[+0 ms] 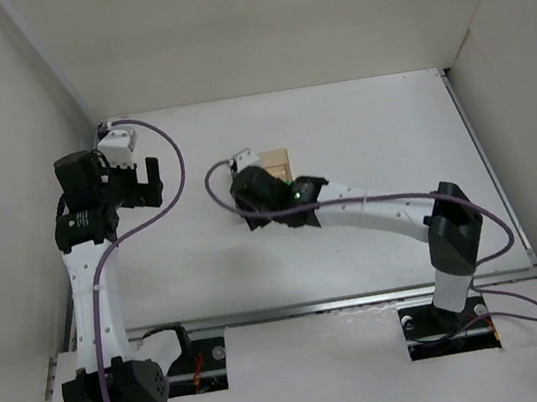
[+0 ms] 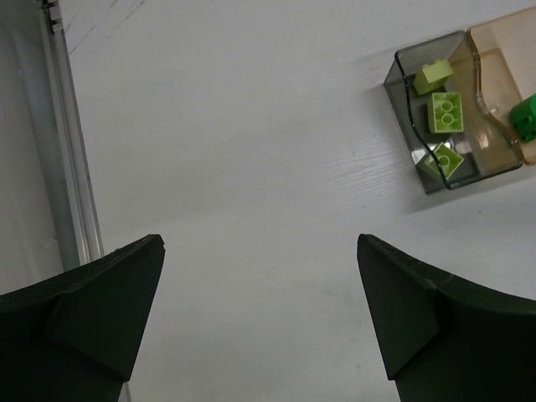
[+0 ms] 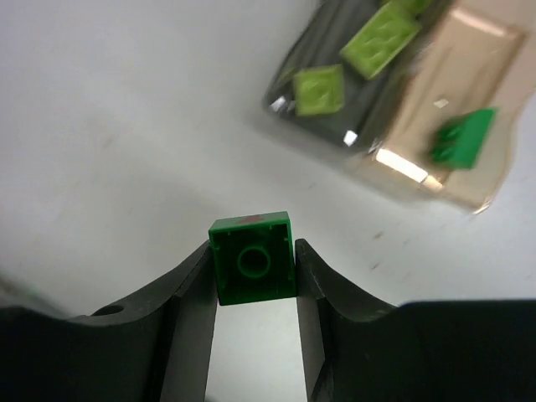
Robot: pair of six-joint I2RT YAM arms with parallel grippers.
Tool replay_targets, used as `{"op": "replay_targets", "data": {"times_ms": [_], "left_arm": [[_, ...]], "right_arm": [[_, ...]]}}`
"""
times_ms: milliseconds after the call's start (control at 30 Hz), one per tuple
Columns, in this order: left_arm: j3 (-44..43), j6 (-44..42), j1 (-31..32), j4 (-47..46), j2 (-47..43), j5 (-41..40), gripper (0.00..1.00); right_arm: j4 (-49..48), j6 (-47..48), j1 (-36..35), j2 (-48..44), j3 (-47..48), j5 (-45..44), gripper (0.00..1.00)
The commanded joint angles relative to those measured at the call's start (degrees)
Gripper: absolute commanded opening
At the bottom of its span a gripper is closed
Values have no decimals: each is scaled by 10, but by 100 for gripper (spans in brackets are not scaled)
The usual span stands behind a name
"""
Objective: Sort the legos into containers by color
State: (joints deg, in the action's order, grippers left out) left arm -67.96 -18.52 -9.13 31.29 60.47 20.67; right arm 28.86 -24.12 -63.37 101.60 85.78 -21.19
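Note:
My right gripper should next carry the brick away from my base, past the near end of the amber bin and over its far part [image 1: 275,161] [image 3: 478,57].
My right gripper [image 3: 253,248] is shut on a dark green brick [image 3: 254,266] and holds it above the table, just short of the two bins. The smoky grey bin [image 3: 331,38] holds yellow-green bricks [image 3: 320,90]. The amber bin [image 3: 456,71] beside it holds one dark green brick [image 3: 462,138]. In the top view the right gripper [image 1: 248,202] hangs next to the amber bin [image 1: 279,164] and the grey bin is hidden. My left gripper [image 2: 260,251] is open and empty over bare table. It sees the grey bin [image 2: 400,92], three yellow-green bricks [image 2: 445,111] and the amber bin [image 2: 502,50].
White walls close in the table on the left, back and right. A metal rail [image 2: 71,167] runs along the left edge and another along the front edge [image 1: 315,307]. Purple cables [image 1: 176,154] loop from both wrists.

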Motion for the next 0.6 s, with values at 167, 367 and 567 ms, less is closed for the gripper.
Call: {"op": "replay_targets", "data": {"times_ms": [167, 367, 567], "left_arm": [[-45, -157, 12, -39, 121, 45, 99], [-95, -157, 68, -50, 239, 45, 91], [-97, -145, 97, -94, 265, 57, 91]], "right_arm": [[20, 40, 155, 120, 155, 108, 0], [12, 20, 224, 177, 205, 161, 0], [14, 6, 244, 188, 199, 164, 11]]}}
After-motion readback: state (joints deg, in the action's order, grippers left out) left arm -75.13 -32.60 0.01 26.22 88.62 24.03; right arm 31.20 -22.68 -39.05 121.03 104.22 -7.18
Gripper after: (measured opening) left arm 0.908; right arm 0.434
